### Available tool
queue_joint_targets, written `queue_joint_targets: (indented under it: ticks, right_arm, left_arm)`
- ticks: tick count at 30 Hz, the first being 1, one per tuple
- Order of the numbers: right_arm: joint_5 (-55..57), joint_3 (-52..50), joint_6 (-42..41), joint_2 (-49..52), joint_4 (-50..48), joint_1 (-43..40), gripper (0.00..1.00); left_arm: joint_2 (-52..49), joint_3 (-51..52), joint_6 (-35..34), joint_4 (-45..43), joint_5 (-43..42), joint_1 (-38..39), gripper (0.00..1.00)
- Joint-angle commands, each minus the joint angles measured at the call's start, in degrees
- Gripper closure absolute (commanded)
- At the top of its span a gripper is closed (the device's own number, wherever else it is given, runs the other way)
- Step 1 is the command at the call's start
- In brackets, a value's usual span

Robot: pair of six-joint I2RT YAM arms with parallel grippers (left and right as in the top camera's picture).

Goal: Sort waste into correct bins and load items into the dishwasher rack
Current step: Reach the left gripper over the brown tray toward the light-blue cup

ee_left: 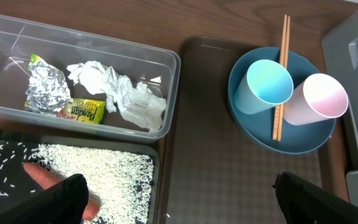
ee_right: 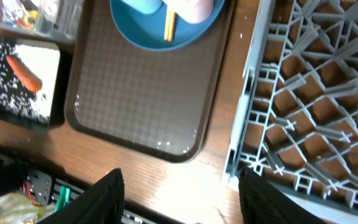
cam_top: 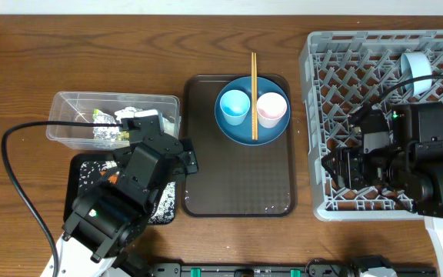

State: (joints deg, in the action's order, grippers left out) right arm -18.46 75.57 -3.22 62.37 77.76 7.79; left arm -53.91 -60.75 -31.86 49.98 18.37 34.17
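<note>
The robot's left gripper has to move away from the robot's base next, then go down onto the light blue cup's rim (cam_top: pixel 221 102) (ee_left: pixel 248 78) on the clear tub's side.
A blue plate (cam_top: pixel 252 129) on the brown tray carries a light blue cup (cam_top: pixel 234 105), a pale pink cup (cam_top: pixel 271 109) and wooden chopsticks (cam_top: pixel 254 96) lying across it. The clear tub (ee_left: pixel 169 68) holds the foil wrapper (ee_left: pixel 47 90) and crumpled napkins (ee_left: pixel 120 93). White rice bits (ee_left: pixel 104 171) and the carrot piece (ee_left: pixel 42 177) lie in the black tray (cam_top: pixel 83 165). My left gripper (ee_left: pixel 179 205) hangs open over the edge between the black tray and the brown tray, holding nothing. My right gripper (ee_right: pixel 182 199) is open and empty above the grey rack's (cam_top: pixel 391 115) near left corner. A light blue bowl (cam_top: pixel 415 65) stands in the rack.
The brown serving tray (cam_top: pixel 237 185) lies between the bins and the rack, its near half bare. A black cable (cam_top: pixel 21 185) loops left of the black tray. The table's front edge, with dark hardware, shows below my right fingers (ee_right: pixel 104 199).
</note>
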Motion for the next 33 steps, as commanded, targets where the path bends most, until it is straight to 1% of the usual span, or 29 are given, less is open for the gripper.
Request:
queue_joint_targets:
  ticks: [1, 9, 17, 28, 29, 31, 33]
  right_arm:
    - [0.5, 0.3, 1.6, -0.4, 1.4, -0.3, 0.43]
    - [0.4, 0.3, 1.6, -0.4, 2.4, -0.3, 0.41]
    - [0.5, 0.3, 1.6, -0.4, 0.5, -0.3, 0.37]
    - [0.5, 0.3, 1.6, -0.4, 1.3, -0.3, 0.36]
    - [0.5, 0.3, 1.6, -0.4, 1.6, -0.3, 0.36]
    - [0.5, 0.3, 1.6, -0.4, 2.3, -0.3, 0.30]
    - [0.5, 0.3, 1.6, -0.4, 2.9, -0.3, 0.28]
  left_arm:
    - [0.0, -0.4, 0.3, 0.2, 0.8, -0.2, 0.02]
    - [0.0, -0.4, 0.3, 0.2, 0.8, -0.2, 0.02]
    - [0.0, -0.4, 0.3, 0.2, 0.8, -0.2, 0.02]
    - [0.0, -0.4, 0.3, 0.2, 0.8, -0.2, 0.02]
    - [0.0, -0.4, 0.3, 0.2, 0.8, -0.2, 0.02]
    - [0.0, -0.4, 0.3, 0.2, 0.8, -0.2, 0.02]
    - [0.0, -0.4, 0.3, 0.2, 0.8, -0.2, 0.02]
